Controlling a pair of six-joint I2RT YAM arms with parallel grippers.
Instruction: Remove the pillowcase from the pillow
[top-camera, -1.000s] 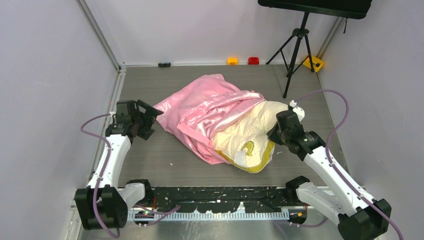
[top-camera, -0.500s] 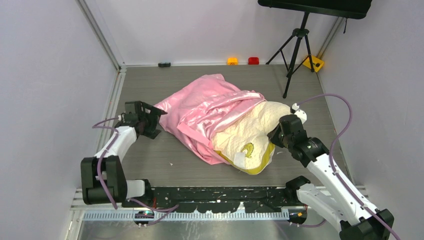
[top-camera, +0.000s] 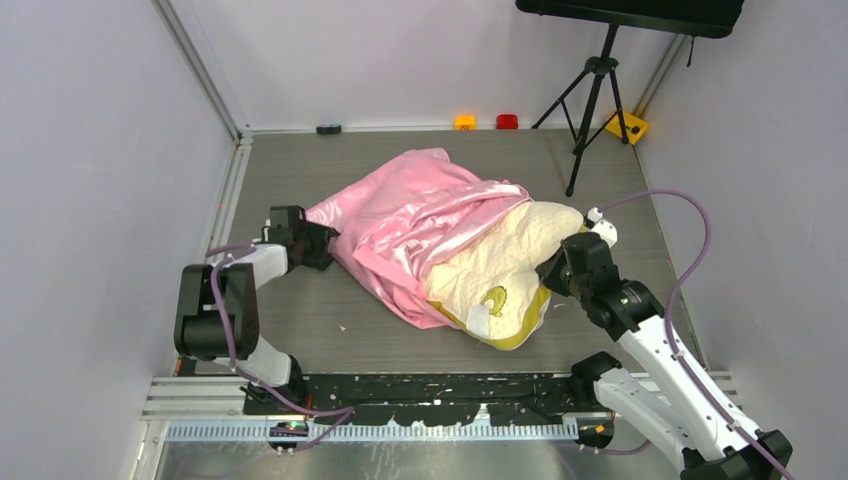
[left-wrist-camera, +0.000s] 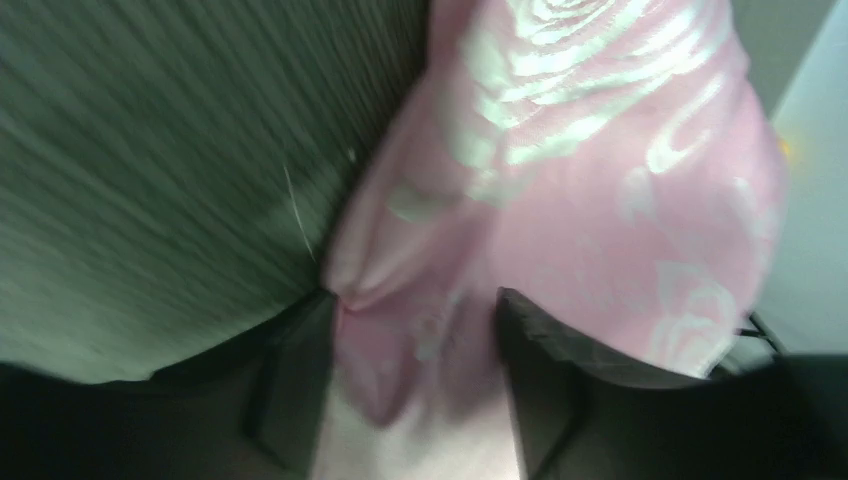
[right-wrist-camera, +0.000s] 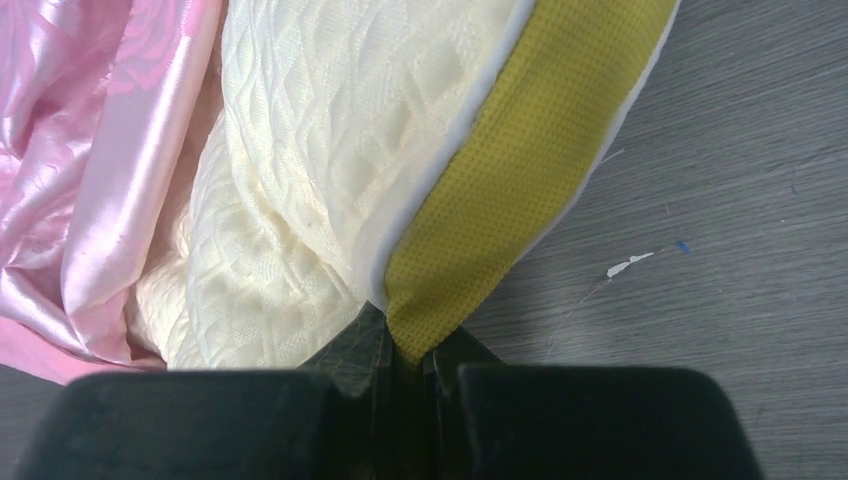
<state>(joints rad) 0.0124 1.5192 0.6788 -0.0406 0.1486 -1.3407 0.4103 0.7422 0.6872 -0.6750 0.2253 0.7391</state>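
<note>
The pillow's far part is still under pink cloth (left-wrist-camera: 600, 150). My right gripper will next pull up and away from that cloth, then lower and release over bare tabletop.
The pink satin pillowcase (top-camera: 400, 215) lies rumpled mid-table and covers the far left part of the cream quilted pillow (top-camera: 500, 260). The pillow's near right end, with its white tag, sticks out. My left gripper (top-camera: 325, 243) is at the pillowcase's left edge. In the left wrist view its jaws stand apart with a fold of the pink cloth (left-wrist-camera: 600, 150) between them (left-wrist-camera: 415, 330). My right gripper (top-camera: 548, 272) is shut on the pillow's mustard-yellow edge band (right-wrist-camera: 520, 150), its fingertips pinching the band (right-wrist-camera: 405, 350). Pink cloth (right-wrist-camera: 100, 150) shows at the left of that view.
A black tripod (top-camera: 590, 100) stands at the back right, with a yellow block (top-camera: 627, 126) by its foot. An orange button (top-camera: 465, 122), a red button (top-camera: 507, 121) and a small black piece (top-camera: 328, 129) sit along the back wall. Walls close in on both sides.
My left gripper has come down to the pillowcase's left edge, and cloth now lies between its jaws. My right gripper keeps its hold on the pillow edge.
</note>
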